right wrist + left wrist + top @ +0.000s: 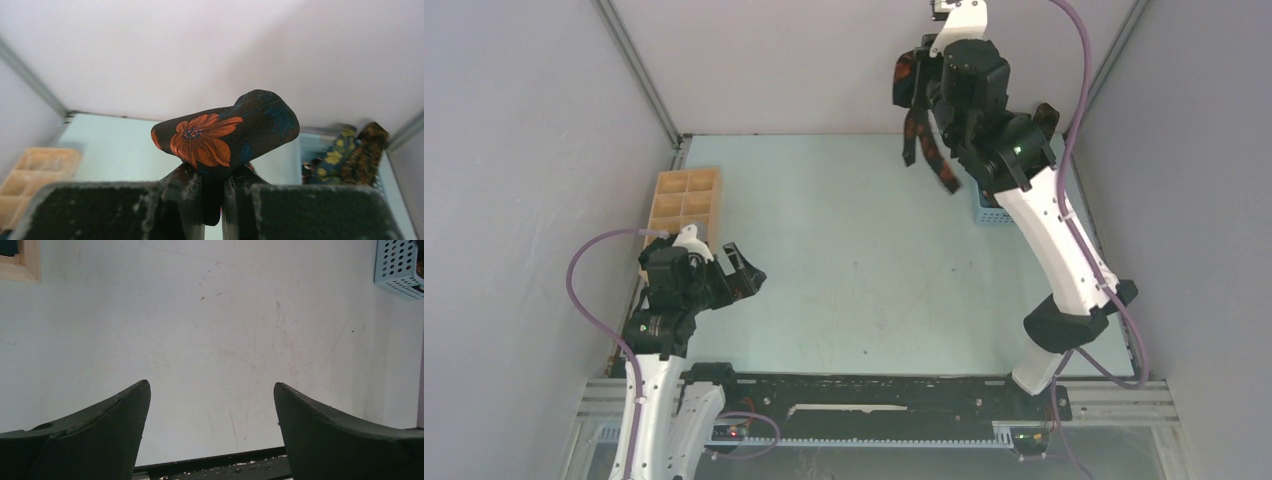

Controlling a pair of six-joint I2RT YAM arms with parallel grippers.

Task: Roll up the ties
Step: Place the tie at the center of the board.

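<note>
The table's middle (869,259) has room for the black tie. My right gripper will move down and back there next and turn toward my left gripper.
My right gripper (916,78) is raised high at the back right and is shut on a black tie (225,135) with orange flowers. In the right wrist view the fabric bulges in a fold just beyond the closed fingertips. From above, the tie (916,140) hangs down in dark strips beneath the gripper, above the table. More ties (345,157), dark green with yellow flowers, lie bunched in the blue basket at the right. My left gripper (739,270) hovers low at the left, open, with nothing between its fingers (120,415).
The blue mesh basket (992,212) stands at the back right, partly under the right arm. A pale wooden compartment tray (686,200) sits at the back left, close to the left gripper. Grey walls close in on three sides.
</note>
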